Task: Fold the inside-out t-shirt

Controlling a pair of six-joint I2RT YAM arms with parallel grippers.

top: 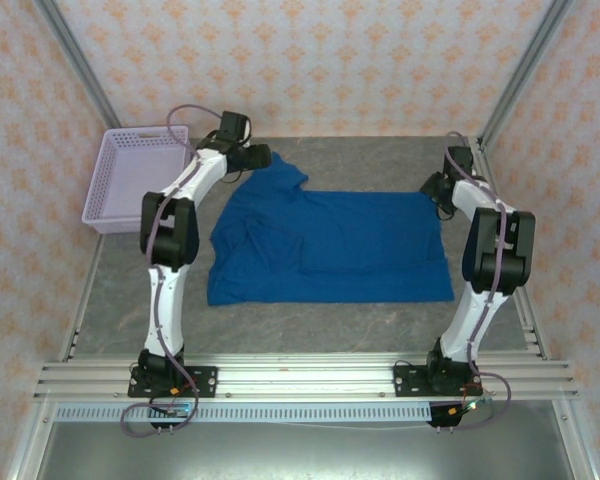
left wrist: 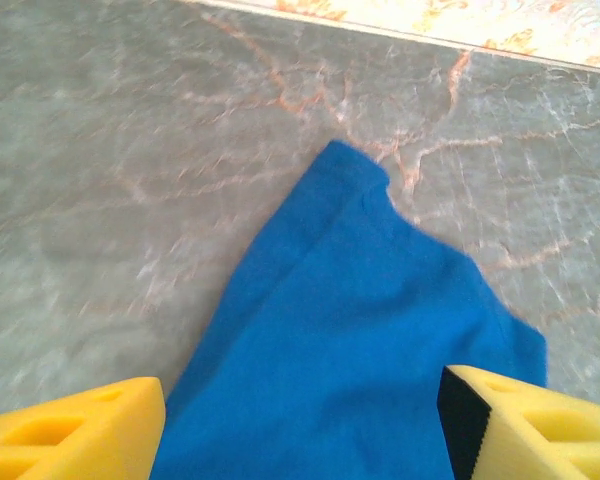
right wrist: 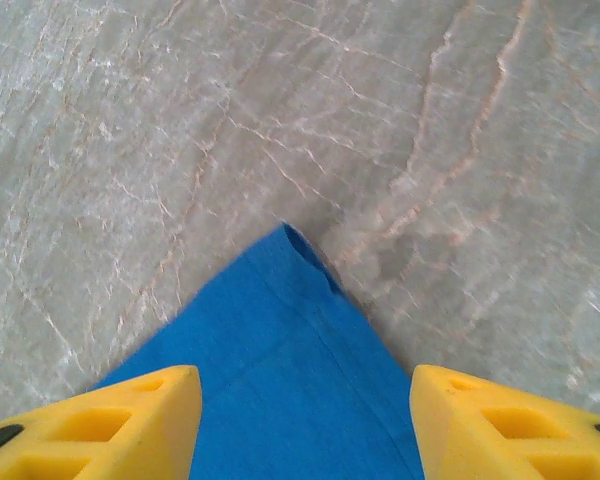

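Observation:
The sleeve lies flat below the spread fingers of my open left gripper. I should lower it next onto the cloth just behind the sleeve tip [top: 278, 166] [left wrist: 298, 262] and close it there.
The inside-out t-shirt [top: 330, 245] lies spread on the grey table, royal blue, with a sleeve pointing to the far left and some bunching along its left side. My left gripper [top: 258, 158] hovers over that far-left sleeve, open. In the left wrist view the sleeve tip [left wrist: 352, 170] lies flat ahead of the gripper [left wrist: 302, 420], whose yellow fingers [left wrist: 80, 435] stand wide apart above the cloth. My right gripper [top: 436, 190] is at the shirt's far right corner, also open. In the right wrist view that hemmed corner [right wrist: 295, 245] lies on the table between the spread fingers [right wrist: 500, 425] of the gripper [right wrist: 305, 410].
A lavender mesh basket [top: 135, 175] sits at the far left edge of the table. Metal frame posts [top: 520, 70] and patterned walls close in the back and sides. Bare table [top: 310, 320] runs between the shirt and the arm bases.

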